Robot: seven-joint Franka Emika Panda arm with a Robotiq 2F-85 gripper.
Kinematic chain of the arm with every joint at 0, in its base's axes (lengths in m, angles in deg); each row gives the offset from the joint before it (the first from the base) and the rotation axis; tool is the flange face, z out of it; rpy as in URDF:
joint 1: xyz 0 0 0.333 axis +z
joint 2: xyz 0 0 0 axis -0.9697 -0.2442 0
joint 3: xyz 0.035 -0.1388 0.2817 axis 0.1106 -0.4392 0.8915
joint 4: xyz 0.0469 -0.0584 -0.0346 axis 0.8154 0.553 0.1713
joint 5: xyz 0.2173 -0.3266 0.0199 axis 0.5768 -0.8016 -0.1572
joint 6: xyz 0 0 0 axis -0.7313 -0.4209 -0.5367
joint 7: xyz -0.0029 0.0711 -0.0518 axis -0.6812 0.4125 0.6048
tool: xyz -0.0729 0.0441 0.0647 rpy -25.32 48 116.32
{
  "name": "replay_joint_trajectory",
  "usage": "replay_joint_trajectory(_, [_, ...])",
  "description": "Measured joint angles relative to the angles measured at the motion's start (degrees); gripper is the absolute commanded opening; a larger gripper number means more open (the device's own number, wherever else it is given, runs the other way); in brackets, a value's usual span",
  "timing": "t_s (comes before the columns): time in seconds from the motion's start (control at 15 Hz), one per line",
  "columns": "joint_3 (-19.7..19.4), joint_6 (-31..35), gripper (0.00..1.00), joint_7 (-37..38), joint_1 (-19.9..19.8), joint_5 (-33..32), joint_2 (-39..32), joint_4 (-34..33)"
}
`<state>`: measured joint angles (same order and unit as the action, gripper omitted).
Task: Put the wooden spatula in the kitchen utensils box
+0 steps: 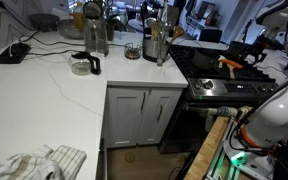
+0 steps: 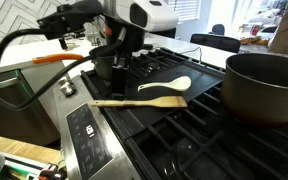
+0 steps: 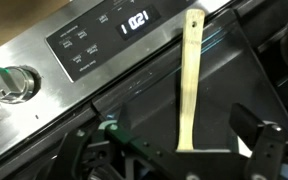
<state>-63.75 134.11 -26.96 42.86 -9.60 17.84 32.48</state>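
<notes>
I should bring my gripper down and away from the control panel along the wooden spatula's handle (image 3: pixel 190 80), because the handle already runs between my fingers.
The wooden spatula (image 2: pixel 134 101) lies flat on the black stove top, its handle end toward the stove's front edge. A white spoon (image 2: pixel 171 85) lies just behind it. In the wrist view the spatula's long pale handle (image 3: pixel 190 80) runs between my two fingers. My gripper (image 3: pixel 184 142) is open and empty, hanging over the spatula without touching it. In an exterior view the gripper (image 2: pixel 114 66) hangs over the stove's left part. The kitchen utensils box (image 1: pixel 156 42), a shiny steel cylinder, stands on the white counter next to the stove.
A large dark pot (image 2: pixel 266 85) sits on the right burners. An orange-handled tool (image 2: pixel 59 58) lies behind the arm. A taller glass jug (image 1: pixel 94 30) and a small wire cup (image 1: pixel 133 50) stand on the counter (image 1: pixel 54 90). The stove's control panel (image 3: pixel 94 40) faces the front edge.
</notes>
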Motion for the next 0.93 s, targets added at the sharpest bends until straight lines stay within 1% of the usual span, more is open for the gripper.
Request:
replay_joint_trajectory(0.13, [0.00,0.00,1.00,-0.13,-0.42,1.21,-2.76,-1.71])
replay_joint_trajectory(0.4, [0.52,-0.02,1.00,-0.10,-0.62,1.30,-3.51,-2.51])
replay_joint_trajectory(0.73, [3.22,-0.50,1.00,-0.06,-1.99,1.54,-5.36,-2.63])
replay_joint_trajectory(0.93, [5.22,-0.61,1.00,-0.02,-3.84,2.48,-7.97,-3.20])
